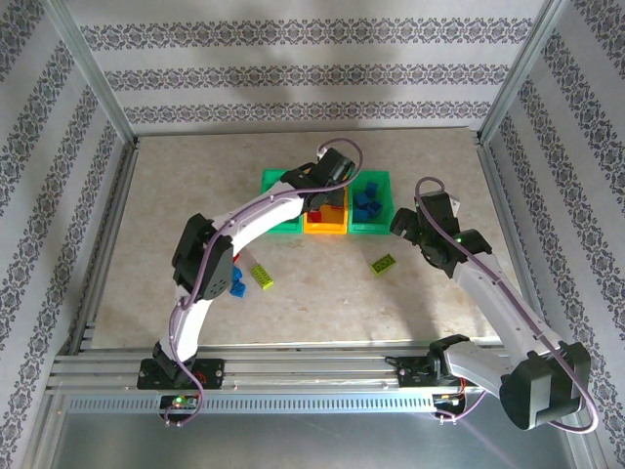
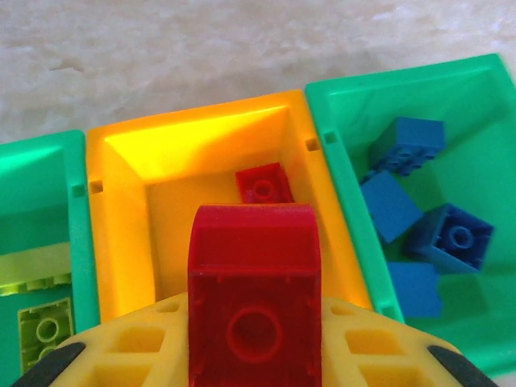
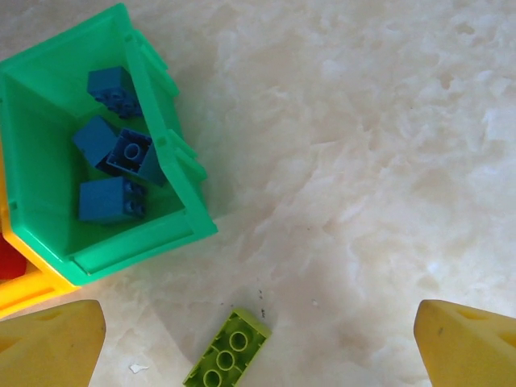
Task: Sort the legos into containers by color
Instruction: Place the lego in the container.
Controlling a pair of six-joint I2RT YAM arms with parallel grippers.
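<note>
My left gripper will next stay over the orange middle container with another red lego and open its fingers to let go of the red lego, because that container is below.
My left gripper (image 2: 254,343) is shut on a red lego (image 2: 254,282), held hollow side up over the orange middle container (image 2: 193,145). Another red lego (image 2: 264,184) lies inside that container. Several blue legos (image 2: 407,145) fill the right green container (image 2: 484,97), and yellow-green legos (image 2: 44,326) lie in the left green container (image 2: 32,161). My right gripper (image 3: 258,347) hangs open above the table, right of the containers. A yellow-green lego (image 3: 227,351) lies upside down just below and between its fingers (image 3: 52,343).
On the table in front of the containers lie a yellow-green lego (image 1: 261,277) and a blue lego (image 1: 236,286), close by the left arm's elbow. Metal frame rails (image 1: 107,186) and patterned walls close in the table on three sides.
</note>
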